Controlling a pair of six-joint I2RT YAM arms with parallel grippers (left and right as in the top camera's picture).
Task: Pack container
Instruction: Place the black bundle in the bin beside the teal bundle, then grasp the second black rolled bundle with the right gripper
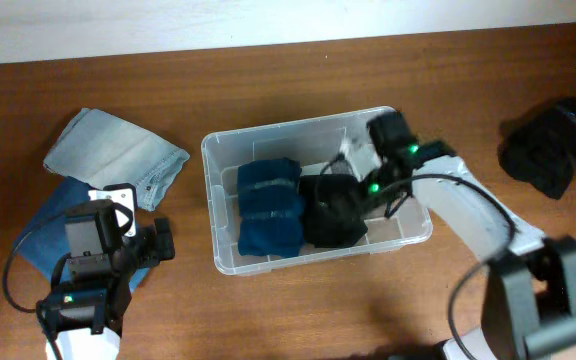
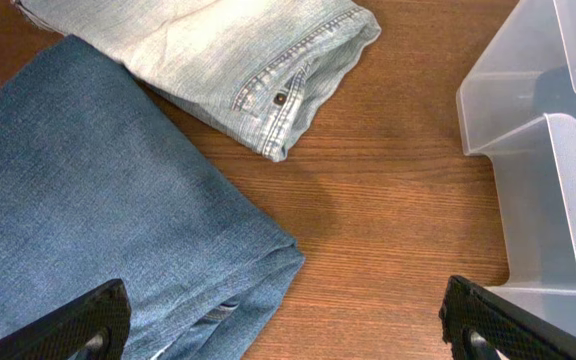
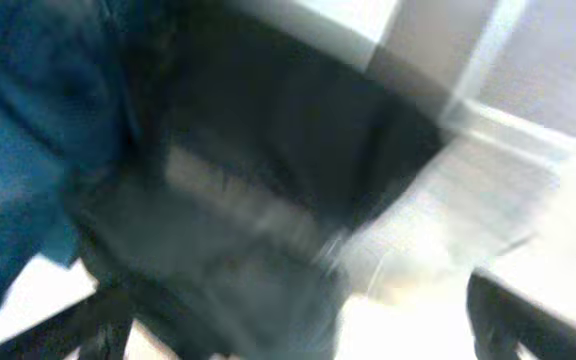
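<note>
I will lift my right gripper and swing it down onto the black garment pile's far end, to its right in the overhead view.
The clear plastic container [image 1: 216, 160] stands mid-table. It holds a folded dark blue garment [image 1: 268, 205] on its left and a black garment [image 1: 336, 212] on its right. My right gripper [image 1: 368, 185] is inside the container over the black garment. In the blurred right wrist view its fingers [image 3: 308, 330] are spread wide, with the black garment [image 3: 268, 200] beneath and the blue garment [image 3: 28, 130] at left. My left gripper [image 1: 160, 243] is open and empty [image 2: 288, 335], raised over the table between folded blue jeans [image 2: 98, 200] and the container's corner [image 2: 528, 130].
Folded light-wash jeans [image 1: 118, 155] lie at the back left, also seen in the left wrist view [image 2: 238, 50]. Darker blue jeans [image 1: 53, 215] lie under my left arm. A black garment pile [image 1: 553, 150] lies at the far right.
</note>
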